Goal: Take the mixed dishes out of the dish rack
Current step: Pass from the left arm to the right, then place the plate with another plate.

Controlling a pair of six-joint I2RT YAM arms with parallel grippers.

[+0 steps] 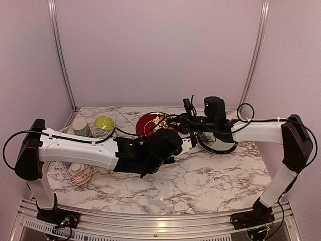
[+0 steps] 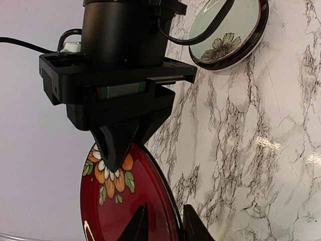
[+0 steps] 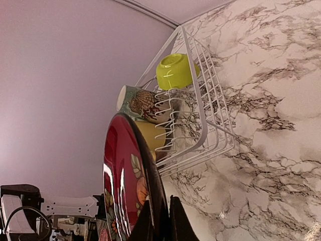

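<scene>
I should move my right gripper to the right in the top view and down, then release the red plate [image 1: 148, 123] on the pale green plate [image 1: 219, 141], which lies flat and clear.
A red patterned plate [image 1: 148, 123] stands on edge above the table's middle. My right gripper [image 3: 163, 223] is shut on its rim, and one right fingertip [image 2: 113, 150] shows over the plate's orange flower [image 2: 111, 181]. My left gripper [image 2: 165, 227] straddles the plate's lower rim [image 2: 173, 216] with a gap still showing on the face side. The white wire dish rack [image 3: 200, 108] stands at the far left and holds a lime-green bowl [image 3: 175, 70], a patterned mug [image 3: 143, 103] and a yellow mug [image 3: 150, 134]. A pale green plate [image 1: 219, 141] with a dark rim lies flat on the table.
The rack [image 1: 65, 165] runs along the left side under my left arm. It holds a mug [image 1: 80, 126], the lime bowl [image 1: 104, 122] and a cup [image 1: 77, 170]. The pale green plate [image 2: 228, 35] lies right of centre on the marble tabletop [image 1: 200, 186].
</scene>
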